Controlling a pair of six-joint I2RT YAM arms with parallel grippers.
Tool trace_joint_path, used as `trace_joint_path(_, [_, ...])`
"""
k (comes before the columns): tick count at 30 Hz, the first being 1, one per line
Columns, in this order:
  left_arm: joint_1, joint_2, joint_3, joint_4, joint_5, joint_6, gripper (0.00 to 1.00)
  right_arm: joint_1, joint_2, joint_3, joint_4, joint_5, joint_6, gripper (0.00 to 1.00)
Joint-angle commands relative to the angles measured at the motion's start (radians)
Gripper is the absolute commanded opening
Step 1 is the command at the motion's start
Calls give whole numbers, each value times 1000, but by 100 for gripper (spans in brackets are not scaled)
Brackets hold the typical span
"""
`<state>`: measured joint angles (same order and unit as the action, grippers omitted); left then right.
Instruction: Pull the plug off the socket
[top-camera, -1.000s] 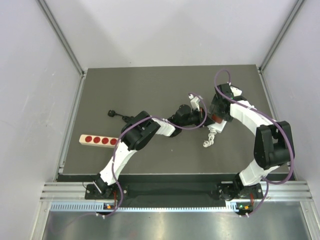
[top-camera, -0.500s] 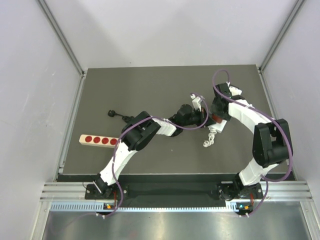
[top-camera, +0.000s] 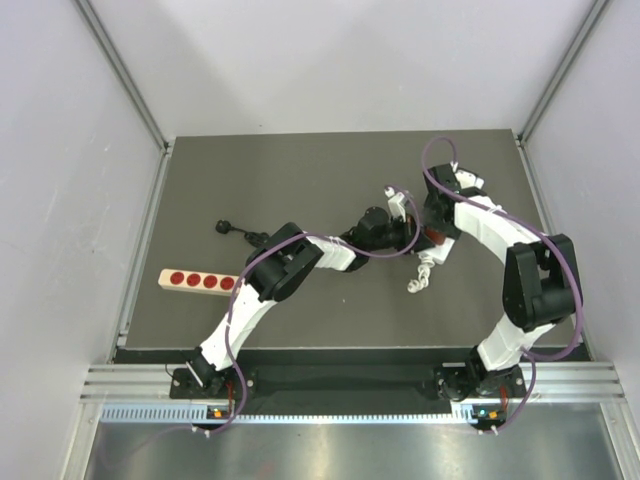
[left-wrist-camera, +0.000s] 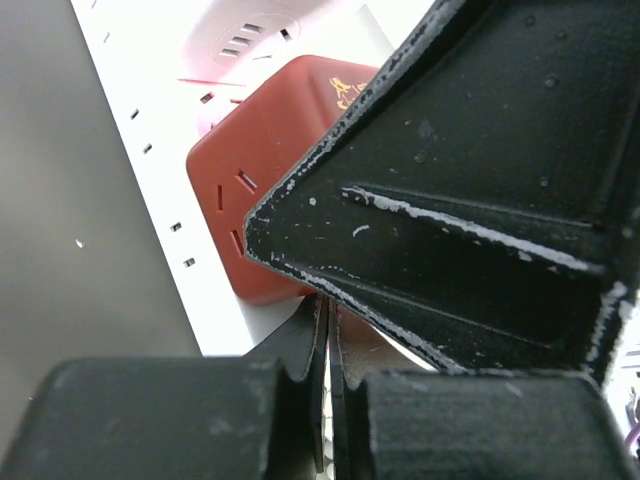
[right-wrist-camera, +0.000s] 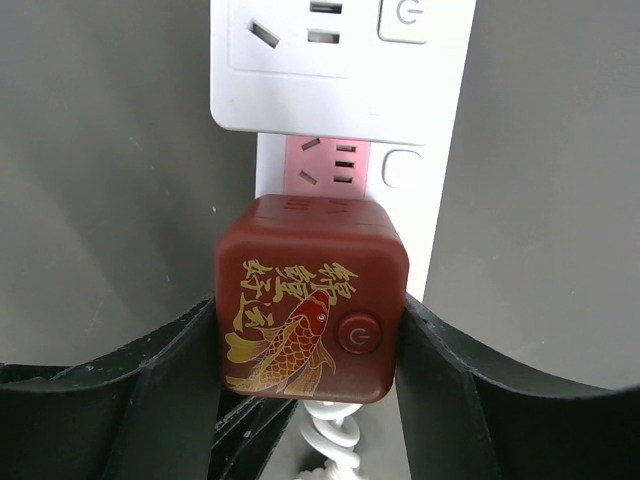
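Note:
The plug sits on the power strip, so my right gripper will next pull up, carry the plug back toward the mat's near corner by its own arm, go down and let go of it.
The plug is a dark red cube (right-wrist-camera: 310, 310) with a gold fish and a round button. It sits on the long white power strip (right-wrist-camera: 340, 60), just below a pink outlet face (right-wrist-camera: 335, 165). My right gripper (right-wrist-camera: 310, 335) is shut on the cube's two sides. In the left wrist view the cube (left-wrist-camera: 270, 200) stands on the white strip (left-wrist-camera: 170, 190). My left gripper (left-wrist-camera: 327, 320) is shut beside it, low over the strip. In the top view both grippers, left (top-camera: 393, 208) and right (top-camera: 432, 236), meet over the strip, which hides it. Its coiled white cord (top-camera: 420, 275) shows.
A beige strip with red round spots (top-camera: 195, 280) lies at the left of the dark mat (top-camera: 300, 170). A black plug on a short cord (top-camera: 228, 229) lies behind it. Grey walls close in both sides and the back.
Both wrists have shifted slightly towards each other in the top view. The left grip is unchanged, but the right has closed further.

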<state>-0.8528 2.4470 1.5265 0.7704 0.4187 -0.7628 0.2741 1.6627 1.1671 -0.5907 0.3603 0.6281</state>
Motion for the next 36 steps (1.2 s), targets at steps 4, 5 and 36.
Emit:
trace_joint_path(4, [-5,75,84,-322,-152,36,0,11,-161,-47,100,-3,24,0])
trace_joint_path(5, [-5,78,89,-329,-153,37,0,11,-179,-91,115,-15,27,0])
trace_joint_path(36, [14,-196,-84,-172,66,175,0,-263,-647,-336,-18,-16,53,0])
